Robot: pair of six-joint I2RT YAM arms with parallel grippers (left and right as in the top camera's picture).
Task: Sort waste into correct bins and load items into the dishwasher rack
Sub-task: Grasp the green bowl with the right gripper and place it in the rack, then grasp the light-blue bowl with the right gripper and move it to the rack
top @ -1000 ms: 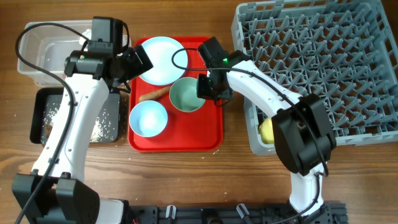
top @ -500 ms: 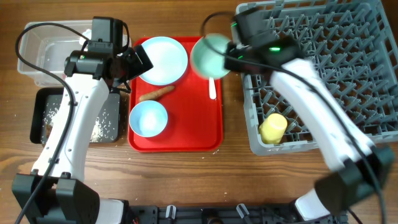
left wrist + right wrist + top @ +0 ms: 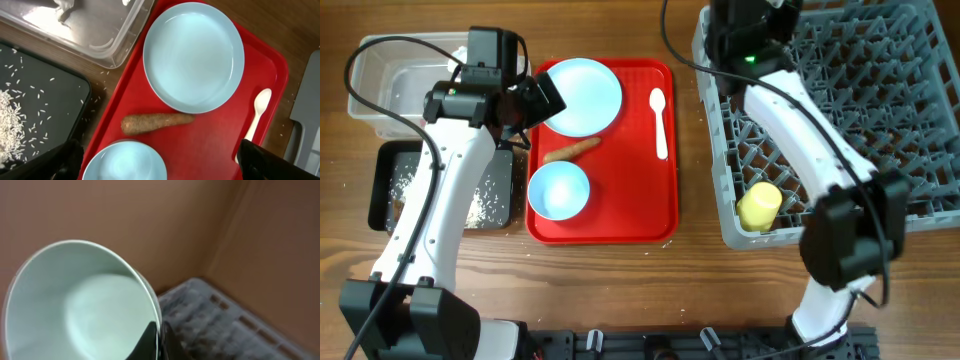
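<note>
I should move my right gripper down and turn it next, toward the red tray and into the rack's far corner.
My right gripper is shut on the rim of the pale greenish-white bowl and holds it tilted above the grey dishwasher rack, near its far left corner. In the overhead view the arm hides the bowl. A yellow cup lies in the rack's near left corner. My left gripper is open and empty above the red tray. On the tray are the pale blue plate, the brown carrot piece, the small blue bowl and the white spoon.
The clear bin stands at the far left. The black bin sits in front of it with loose white rice inside. The rack's edge lies close to the tray's right side.
My right gripper lifted the greenish-white bowl off the tray and carried it up and right, over the rack's far left corner. The spoon now lies uncovered. The left arm has not moved.
</note>
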